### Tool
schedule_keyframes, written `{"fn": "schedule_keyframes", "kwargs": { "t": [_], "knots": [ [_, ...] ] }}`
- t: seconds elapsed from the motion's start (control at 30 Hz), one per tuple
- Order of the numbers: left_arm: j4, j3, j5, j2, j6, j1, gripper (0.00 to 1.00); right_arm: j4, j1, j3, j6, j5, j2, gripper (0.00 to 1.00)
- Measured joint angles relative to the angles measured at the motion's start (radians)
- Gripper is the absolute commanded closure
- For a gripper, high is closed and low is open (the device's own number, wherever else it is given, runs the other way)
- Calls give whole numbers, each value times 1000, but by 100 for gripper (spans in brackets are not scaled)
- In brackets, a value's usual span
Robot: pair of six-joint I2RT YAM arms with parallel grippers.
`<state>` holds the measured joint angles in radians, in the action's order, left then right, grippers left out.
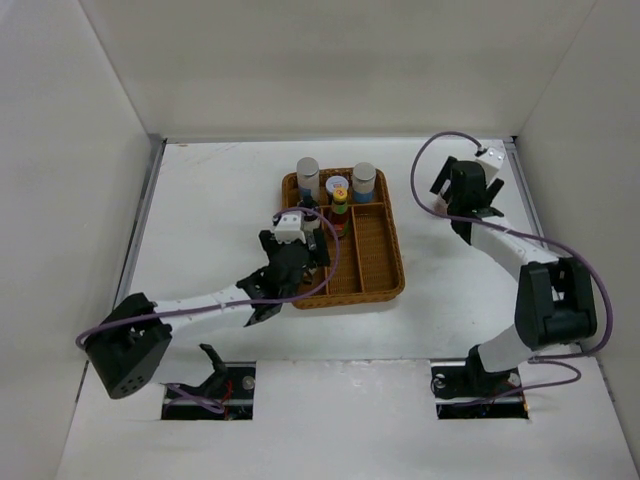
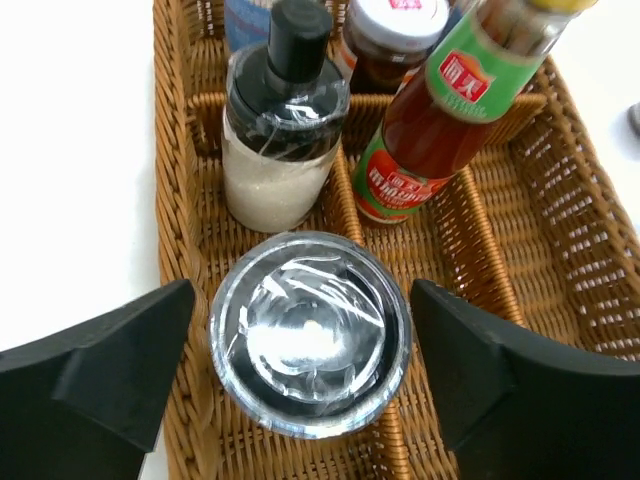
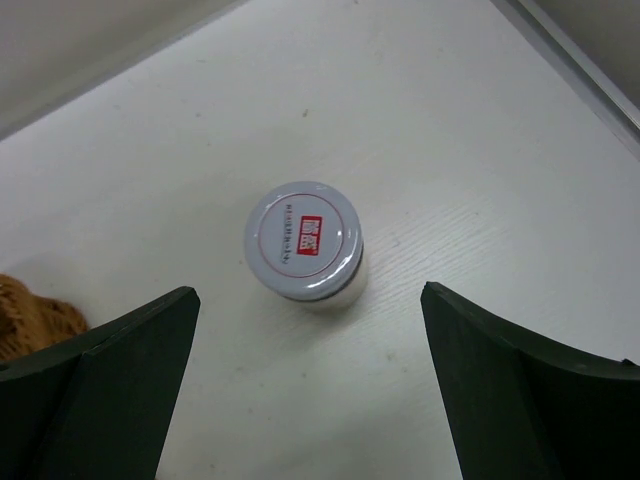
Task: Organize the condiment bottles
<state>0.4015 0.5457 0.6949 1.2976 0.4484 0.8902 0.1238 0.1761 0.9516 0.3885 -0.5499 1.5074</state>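
I will next lower the open fingers of my right gripper around the sides of the white-lidded jar [image 1: 440,204] [image 3: 303,240], which stands on the tabletop below and lines up between them.
In the left wrist view my left gripper [image 2: 302,292] is open around a silver-lidded jar [image 2: 310,330] that stands in the left compartment of the wicker tray [image 2: 560,250], with a gap on each side. Behind it stand a black-capped shaker of white grains [image 2: 285,140], the red sauce bottle [image 2: 430,120] and a red-labelled jar [image 2: 395,35]. In the right wrist view my right gripper [image 3: 310,292] is open above the table, with a white-lidded jar [image 3: 303,240] standing just ahead of its fingers. In the top view the left gripper [image 1: 300,255] is over the tray and the right gripper [image 1: 465,200] is at the far right.
The tray [image 1: 375,265] sits mid-table; its right compartments show only wicker. Two white shakers [image 1: 307,178] [image 1: 363,180] stand at its back. A tray corner [image 3: 25,315] shows left of the right gripper. White walls enclose the table.
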Motion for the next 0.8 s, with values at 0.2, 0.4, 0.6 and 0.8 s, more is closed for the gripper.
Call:
{"fn": "schedule_keyframes", "kwargs": {
  "t": [0.2,0.4,0.6,0.8],
  "knots": [
    [11,-12,-17,-131,-4,-27,0,-51,-66,74,0,85,104,0],
    [41,-34,-26,-272,-15,-77,0,-75,-76,162,2,166,237,3],
    [46,-90,-26,-348,-16,-155,0,-71,-84,200,2,153,299,55],
    [42,-115,-14,-402,-14,-224,0,-58,-27,69,1,91,165,54]
  ]
}}
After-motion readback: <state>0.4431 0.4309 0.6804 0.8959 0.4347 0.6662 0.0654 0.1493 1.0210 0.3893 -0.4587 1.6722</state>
